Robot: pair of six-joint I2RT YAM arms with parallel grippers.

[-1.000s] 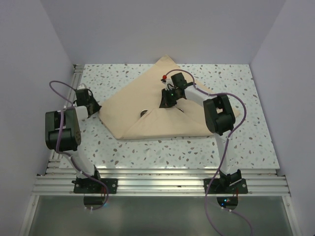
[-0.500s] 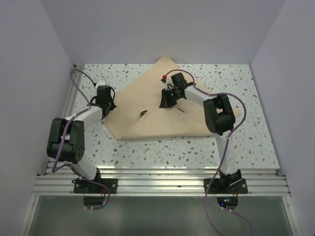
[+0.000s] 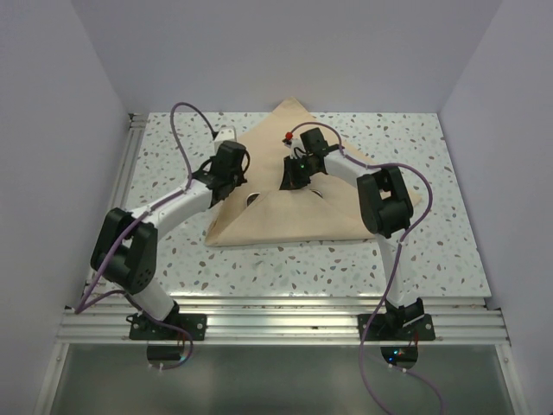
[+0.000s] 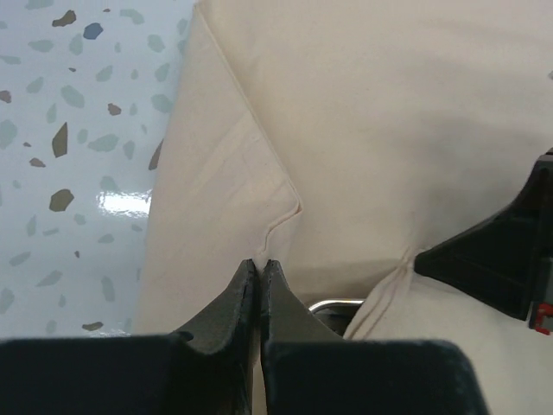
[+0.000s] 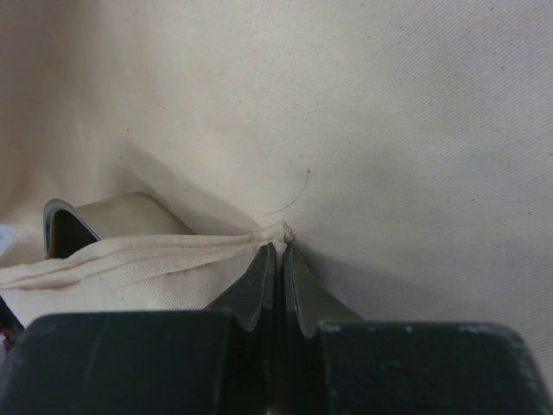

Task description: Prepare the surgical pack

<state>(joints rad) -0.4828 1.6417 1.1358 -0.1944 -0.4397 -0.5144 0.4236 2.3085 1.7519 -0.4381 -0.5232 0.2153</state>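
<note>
The left gripper carries its cloth corner toward the right in the top view next and releases it over the bunched cloth corner [image 4: 396, 284], because the tray rim [image 4: 337, 304] shows uncovered.
The surgical pack's tan cloth [image 3: 285, 220] lies partly folded in the middle of the table. My left gripper [image 3: 233, 183] is shut on the cloth's left corner [image 4: 259, 262], holding it over the pack's left part. A bit of the steel tray rim [image 4: 337, 304] shows under that flap. My right gripper [image 3: 294, 180] is shut on a bunched cloth corner [image 5: 278, 246] at the pack's centre. In the right wrist view a grey tray edge [image 5: 60, 226] peeks out beneath the fold. The tray's contents are hidden by the cloth [image 4: 389, 104].
The speckled table [image 3: 415, 251] is walled on three sides. An aluminium rail [image 3: 130, 173] runs along its left edge and wider rails [image 3: 285, 320] along the front. The right gripper's black body [image 4: 510, 251] shows in the left wrist view.
My left arm has swung right from the table's left edge, carrying the cloth's left corner over the pack. The right arm has stayed still.
</note>
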